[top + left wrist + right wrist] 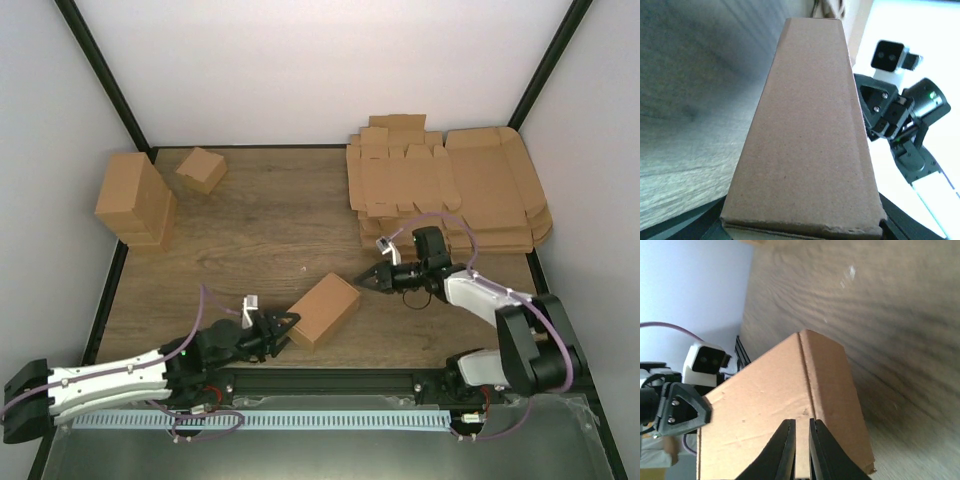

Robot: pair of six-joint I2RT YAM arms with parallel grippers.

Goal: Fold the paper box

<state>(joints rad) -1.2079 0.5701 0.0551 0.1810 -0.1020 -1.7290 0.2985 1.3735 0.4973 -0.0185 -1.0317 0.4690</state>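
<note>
Next, my left gripper moves outward to the bare tabletop [202, 240] beside the tall cardboard block. It then releases the paper box [323, 310] there, because that box is folded closed.
The paper box [323, 310], folded into a closed brown carton, is held above the wooden table [270, 230] by my left gripper, near the front middle. My left gripper [290, 328] is at its near-left end. In the left wrist view the paper box [805, 140] fills the space between the dark fingers [912, 225], which press its two sides. My right gripper [362, 279] hovers just off the carton's far-right end. In the right wrist view its fingertips [802, 421] stand almost together over the top face of the paper box [765, 415], with only a thin slit and nothing in it.
A stack of large flat cardboard sheets [450, 190] lies at the back right. At the back left stand a tall cardboard block [135, 200] and a small folded carton [202, 168]. White walls and black posts close off the table.
</note>
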